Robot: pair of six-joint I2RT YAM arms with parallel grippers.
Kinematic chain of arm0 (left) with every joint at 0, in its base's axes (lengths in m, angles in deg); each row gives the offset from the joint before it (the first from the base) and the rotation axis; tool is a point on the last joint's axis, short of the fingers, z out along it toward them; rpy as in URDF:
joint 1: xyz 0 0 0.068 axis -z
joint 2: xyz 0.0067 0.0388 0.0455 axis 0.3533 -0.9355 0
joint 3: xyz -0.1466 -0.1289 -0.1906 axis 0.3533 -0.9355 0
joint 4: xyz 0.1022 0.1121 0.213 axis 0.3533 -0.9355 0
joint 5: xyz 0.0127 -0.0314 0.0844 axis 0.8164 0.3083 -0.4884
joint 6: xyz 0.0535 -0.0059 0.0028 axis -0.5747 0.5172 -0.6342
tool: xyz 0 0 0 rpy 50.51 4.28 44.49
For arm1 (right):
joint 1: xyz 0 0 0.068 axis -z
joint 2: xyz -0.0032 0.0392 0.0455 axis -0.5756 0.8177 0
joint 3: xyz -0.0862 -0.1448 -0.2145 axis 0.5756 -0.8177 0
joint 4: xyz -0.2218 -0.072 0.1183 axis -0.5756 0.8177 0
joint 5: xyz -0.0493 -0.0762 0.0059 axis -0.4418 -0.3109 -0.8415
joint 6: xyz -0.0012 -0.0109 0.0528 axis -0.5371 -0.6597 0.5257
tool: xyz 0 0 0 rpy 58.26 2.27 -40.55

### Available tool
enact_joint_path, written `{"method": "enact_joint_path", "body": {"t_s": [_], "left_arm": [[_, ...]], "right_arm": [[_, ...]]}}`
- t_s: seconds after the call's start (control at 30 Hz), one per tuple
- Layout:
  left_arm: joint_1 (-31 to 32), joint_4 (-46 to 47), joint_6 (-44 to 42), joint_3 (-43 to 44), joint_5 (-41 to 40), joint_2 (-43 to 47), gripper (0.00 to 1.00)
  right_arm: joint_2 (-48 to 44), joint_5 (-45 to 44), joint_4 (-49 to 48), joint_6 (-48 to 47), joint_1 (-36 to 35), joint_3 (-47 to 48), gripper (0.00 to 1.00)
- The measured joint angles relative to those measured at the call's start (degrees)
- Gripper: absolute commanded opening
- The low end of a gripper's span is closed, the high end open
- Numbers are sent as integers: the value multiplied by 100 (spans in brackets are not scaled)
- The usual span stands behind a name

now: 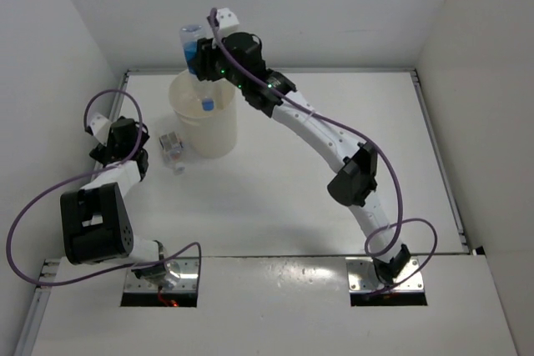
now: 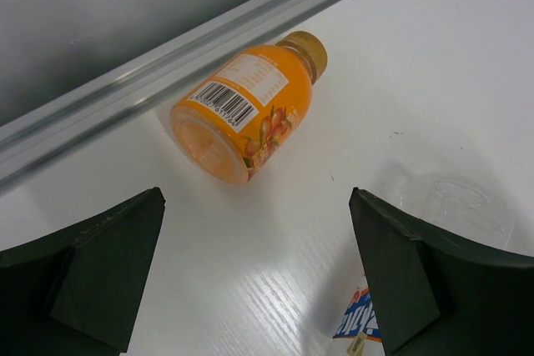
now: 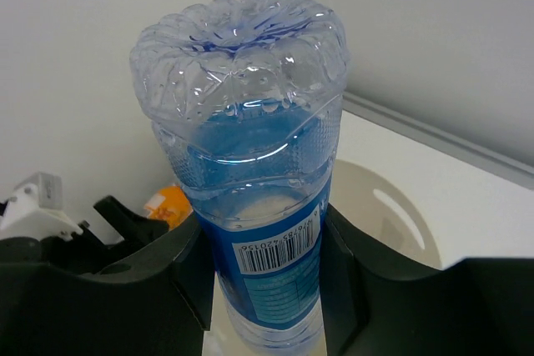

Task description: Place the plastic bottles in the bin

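Note:
My left gripper needs to move outward, turn in line and come down around the orange bottle's labeled body (image 2: 262, 96), because the bottle lies angled beyond my open fingers.
My right gripper (image 1: 205, 62) is shut on the clear bottle with the blue label (image 1: 193, 42), holding it base up over the far rim of the cream-white bin (image 1: 219, 135). In the right wrist view the bottle (image 3: 242, 122) fills the space between the gripper (image 3: 263, 266) fingers, with the bin (image 3: 392, 214) below. A blue cap (image 1: 207, 104) shows inside the bin's mouth. My left gripper (image 1: 125, 146) is open and empty above the table (image 2: 256, 199). The orange bottle (image 2: 246, 114) lies on its side ahead of it by the wall rail. A clear bottle (image 1: 172, 150) lies beside the bin and also shows in the left wrist view (image 2: 450, 206).
White walls close the table in on the left, back and right. A metal rail (image 2: 125, 89) runs along the left wall, just behind the orange bottle. The right arm (image 1: 325, 135) arches across the middle of the table.

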Motion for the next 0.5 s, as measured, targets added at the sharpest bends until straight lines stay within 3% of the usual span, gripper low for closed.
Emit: {"method": "enact_joint_path", "body": {"t_s": [0.03, 0.07, 0.17, 0.3, 0.5], "left_arm": [[0, -11, 33, 4, -7, 0, 100], [0, -26, 59, 15, -7, 0, 100], [0, -35, 90, 59, -15, 0, 100], [-31, -72, 140, 162, -48, -2, 100], [-162, -562, 400, 986, -55, -103, 100]], "right_arm": [[4, -109, 17, -133, -87, 0, 50], [7, -214, 61, -240, -162, -2, 70], [-11, -586, 90, -511, -321, -199, 88], [-90, -960, 227, -586, -358, -741, 100], [-540, -1416, 380, -562, -315, -1285, 100]]}}
